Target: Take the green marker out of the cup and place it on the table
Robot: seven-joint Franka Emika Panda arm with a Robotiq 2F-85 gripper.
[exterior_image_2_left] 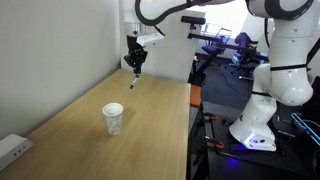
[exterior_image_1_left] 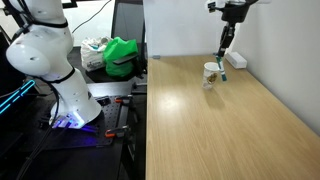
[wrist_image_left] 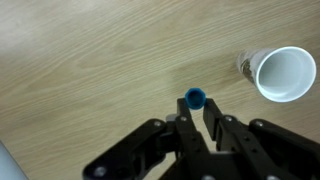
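Note:
The marker still hangs clear of the wood, so my gripper needs to move down toward the bare tabletop beside the white paper cup [exterior_image_1_left: 210, 74] and let go of the marker there.
My gripper [wrist_image_left: 194, 108] is shut on the marker [wrist_image_left: 194, 98], which I see end-on as a blue-green round cap between the fingertips. In both exterior views the gripper [exterior_image_1_left: 224, 47] [exterior_image_2_left: 134, 70] hangs above the table and holds the marker [exterior_image_1_left: 222, 62] [exterior_image_2_left: 133, 83] upright, tip down, off the surface. The white paper cup [exterior_image_1_left: 210, 74] [exterior_image_2_left: 113, 118] [wrist_image_left: 282, 72] stands upright and empty on the wooden table [exterior_image_1_left: 220, 130], off to the side of the gripper.
A white power strip [exterior_image_1_left: 235, 59] lies by the wall near the cup; it also shows in an exterior view [exterior_image_2_left: 12, 148]. A green bag [exterior_image_1_left: 122, 55] sits on an office chair beside the table. The robot base [exterior_image_2_left: 262, 100] stands next to the table edge.

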